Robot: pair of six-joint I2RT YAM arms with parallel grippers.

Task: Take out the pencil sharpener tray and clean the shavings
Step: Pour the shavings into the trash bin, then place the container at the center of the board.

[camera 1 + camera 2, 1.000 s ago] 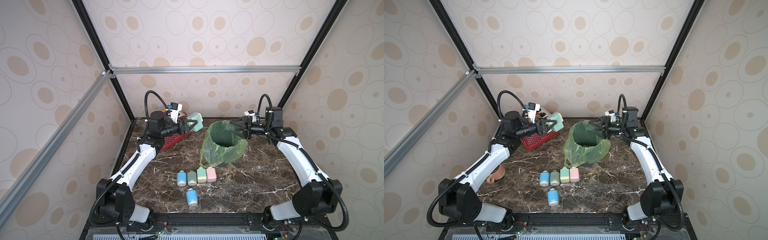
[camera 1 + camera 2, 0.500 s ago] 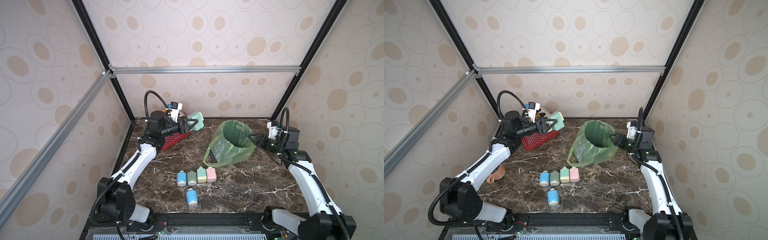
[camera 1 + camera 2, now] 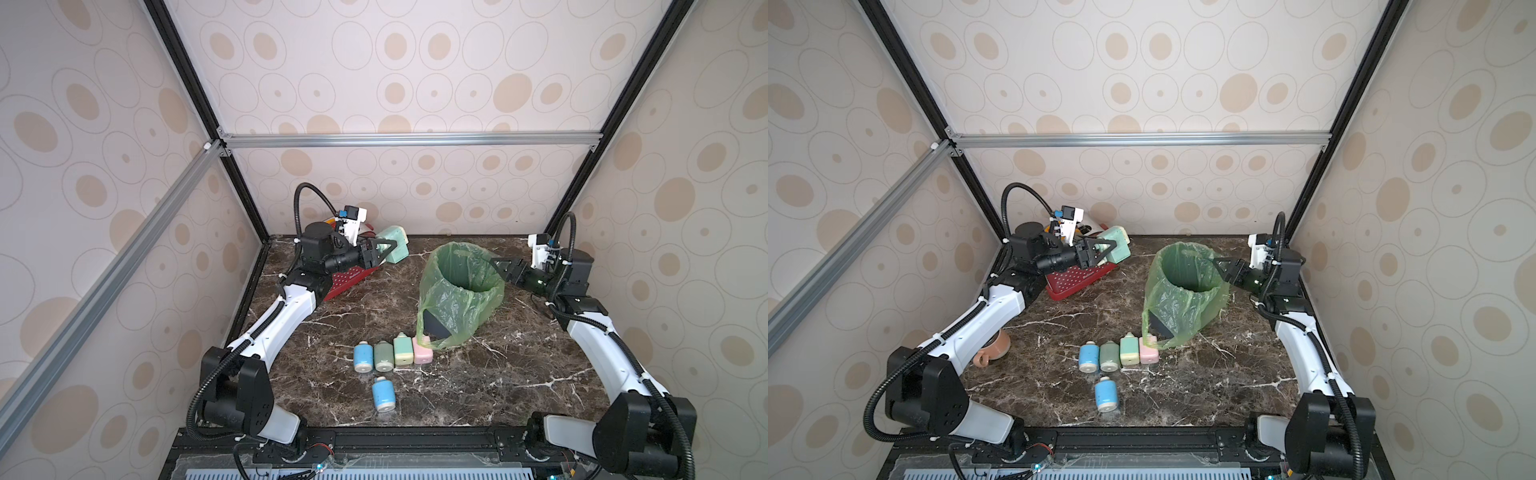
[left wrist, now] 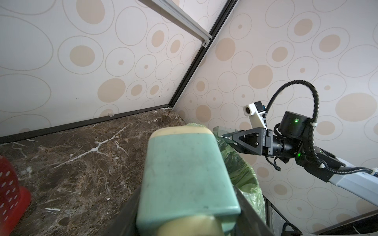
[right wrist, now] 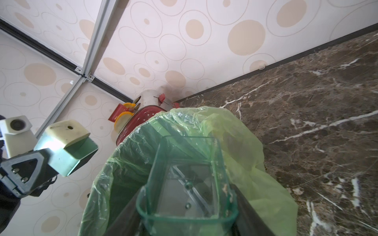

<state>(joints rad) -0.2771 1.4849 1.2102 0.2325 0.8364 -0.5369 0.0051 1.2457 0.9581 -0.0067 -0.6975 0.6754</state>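
My right gripper draws away from the bag's rim next and lowers to the bare tabletop point(image 3: 518, 321) beside the bin to release the clear green tray.
My left gripper point(image 3: 380, 251) is shut on the mint-green pencil sharpener point(image 3: 395, 245) and holds it in the air at the back left; in the left wrist view the sharpener's body point(image 4: 184, 173) fills the space between the jaws. My right gripper point(image 3: 500, 266) is shut on the clear green tray point(image 5: 188, 183). It holds the tray at the right rim of the bin lined with a green bag point(image 3: 457, 291), the tray's open end facing into the bag. The tray looks empty. The tray point(image 4: 222, 130) also shows in the left wrist view.
A red basket point(image 3: 349, 280) lies under the left gripper at the back left. Several small pastel containers point(image 3: 392, 351) stand in a row in front of the bin, with a blue one point(image 3: 383, 392) nearer the front edge. A brown cup point(image 3: 992, 349) sits by the left arm.
My right arm drew the tray back from the bin's far rim towards the right, then edged back to the right rim. The bag shifted and now leans. The left arm stayed still.
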